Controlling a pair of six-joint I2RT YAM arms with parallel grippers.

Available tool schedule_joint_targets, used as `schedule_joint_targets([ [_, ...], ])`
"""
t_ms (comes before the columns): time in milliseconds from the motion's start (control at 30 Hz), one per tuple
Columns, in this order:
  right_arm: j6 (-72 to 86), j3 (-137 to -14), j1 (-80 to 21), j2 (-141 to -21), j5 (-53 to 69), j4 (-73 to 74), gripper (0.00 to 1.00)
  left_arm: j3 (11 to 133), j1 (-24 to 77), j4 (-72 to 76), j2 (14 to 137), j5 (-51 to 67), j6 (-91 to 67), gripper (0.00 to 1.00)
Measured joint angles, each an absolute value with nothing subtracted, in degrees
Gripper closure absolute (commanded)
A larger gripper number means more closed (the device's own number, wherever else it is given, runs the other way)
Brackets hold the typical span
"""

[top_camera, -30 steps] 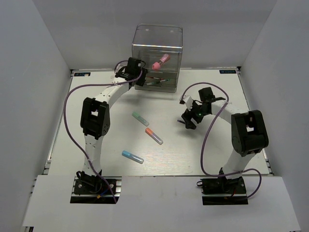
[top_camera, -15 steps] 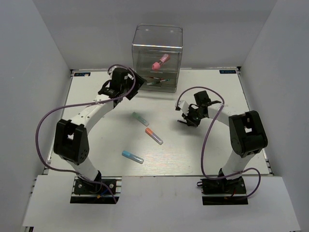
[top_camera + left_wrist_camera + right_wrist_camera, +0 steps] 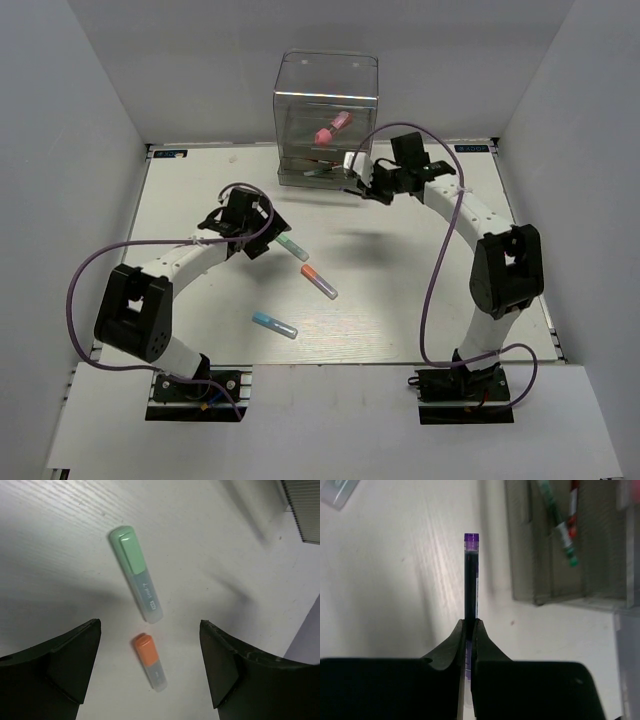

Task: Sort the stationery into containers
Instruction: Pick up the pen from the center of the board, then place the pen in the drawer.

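Observation:
Other thin pens are already in the open low drawer (image 3: 313, 171), so I next need to move my right gripper outward and left in the top view, over that drawer.
The containers are one clear drawer box (image 3: 328, 120) at the back, with a pink marker (image 3: 332, 127) in an upper drawer and thin pens (image 3: 561, 527) in the low drawer. My right gripper (image 3: 362, 186) (image 3: 470, 625) is shut on a thin dark pen (image 3: 471, 575) with a purple end, held just in front of the box's low drawer. My left gripper (image 3: 265, 243) (image 3: 149, 630) hangs open above the table, over a green-capped marker (image 3: 136, 580) (image 3: 292, 244) and an orange-capped marker (image 3: 149, 661) (image 3: 319, 281). A blue-capped marker (image 3: 274, 324) lies nearer the front.
White walls close in the table (image 3: 440, 300) on the left, right and back. Purple cables loop off both arms. The low drawer (image 3: 570, 580) stands out from the box toward my right gripper.
My left arm drew back from the box and came down over the green marker, jaws open. My right gripper shut on the pen and carried it from mid-table up to the box.

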State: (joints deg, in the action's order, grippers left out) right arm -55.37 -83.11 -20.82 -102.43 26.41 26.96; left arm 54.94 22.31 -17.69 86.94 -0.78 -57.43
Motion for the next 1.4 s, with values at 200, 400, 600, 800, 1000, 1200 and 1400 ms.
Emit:
schedule_joint_targets([
  [200, -54.7, -91.7, -24.3, -107.5, 25.6, 21.4, 1.0, 53.2, 22.3, -18.5, 86.4, -0.5, -57.5, 0.11],
  [400, -54.2, -95.6, -27.2, -116.0, 20.6, 15.2, 1.0, 52.9, 22.3, -19.4, 86.2, -0.2, -57.4, 0.11],
  [600, -54.3, -101.9, -28.4, -122.3, 16.9, 12.7, 1.0, 51.4, 22.3, -20.1, 84.3, -0.1, -57.4, 0.11],
  [800, -54.7, -102.6, -28.4, -122.1, 17.0, 11.4, 1.0, 49.7, 22.3, -20.4, 83.0, -0.1, -57.5, 0.11],
  [1000, -54.7, -102.3, -28.5, -120.5, 18.1, 10.1, 1.0, 49.3, 22.3, -20.5, 83.0, 0.1, -57.5, 0.11],
  [1200, -55.9, -105.4, -28.5, -122.4, 17.3, 7.9, 1.0, 49.9, 22.3, -20.8, 83.5, 0.5, -57.5, 0.11],
  [1400, -57.1, -106.7, -28.5, -125.9, 16.2, 6.7, 0.72, 50.2, 22.3, -20.8, 83.6, 0.6, -57.5, 0.11],
])
